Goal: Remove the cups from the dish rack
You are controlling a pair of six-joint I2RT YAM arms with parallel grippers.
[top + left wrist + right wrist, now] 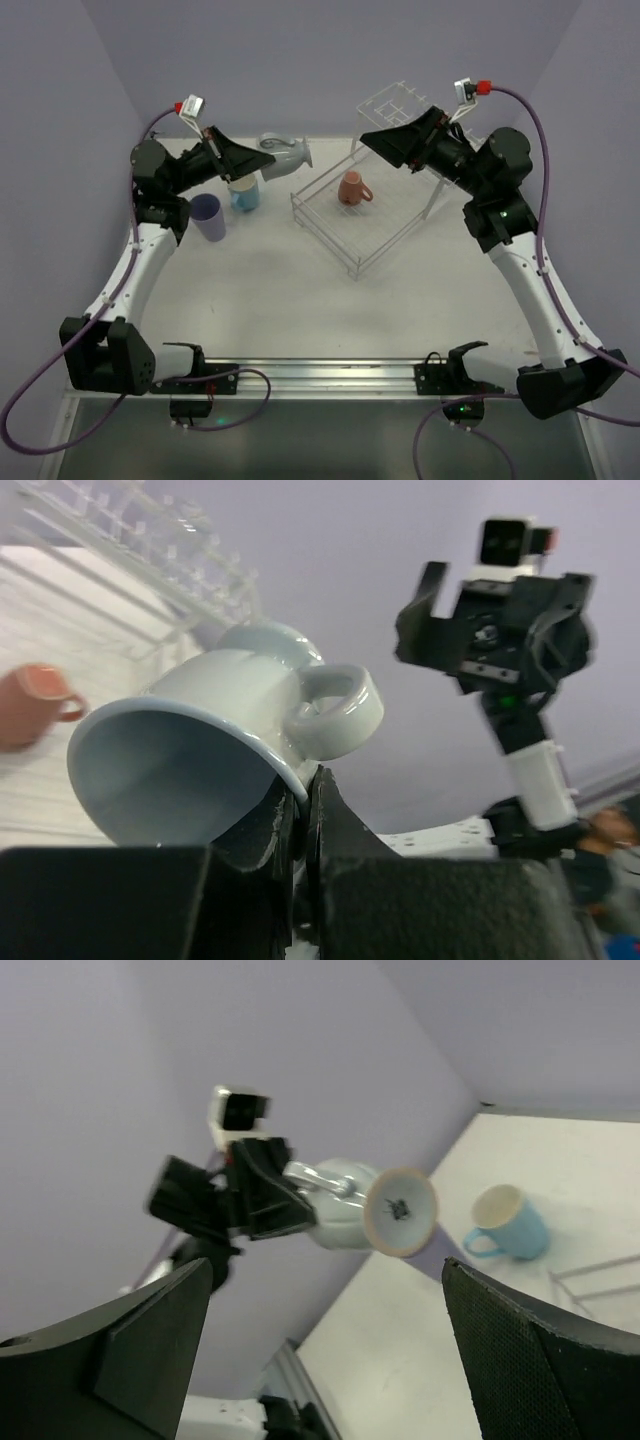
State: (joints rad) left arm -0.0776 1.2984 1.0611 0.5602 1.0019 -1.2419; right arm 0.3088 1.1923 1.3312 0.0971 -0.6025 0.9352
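The left gripper should move back and down to the tabletop before the lavender cup, with its fingers tilting downward, and release the grey-blue cup (285, 155), because that spot is bare.
My left gripper (262, 160) is shut on the rim of the grey-blue cup (285, 155) and holds it tilted in the air, left of the dish rack. In the left wrist view the jaws (303, 800) pinch the cup's (200, 740) rim below the handle. The lavender cup (208, 216) and the light blue cup (244, 194) stand on the table at the left. The salmon-pink cup (352, 188) lies in the dish rack's low tray (330, 235). My right gripper (375, 140) is open and empty, raised near the rack's raised tier (395, 100).
Lavender walls close the back and sides. The right wrist view shows the held cup (370, 1205), the light blue cup (510, 1222) and rack bars (600, 1270). The left wrist view shows the salmon cup (30, 705) and the right arm (510, 630).
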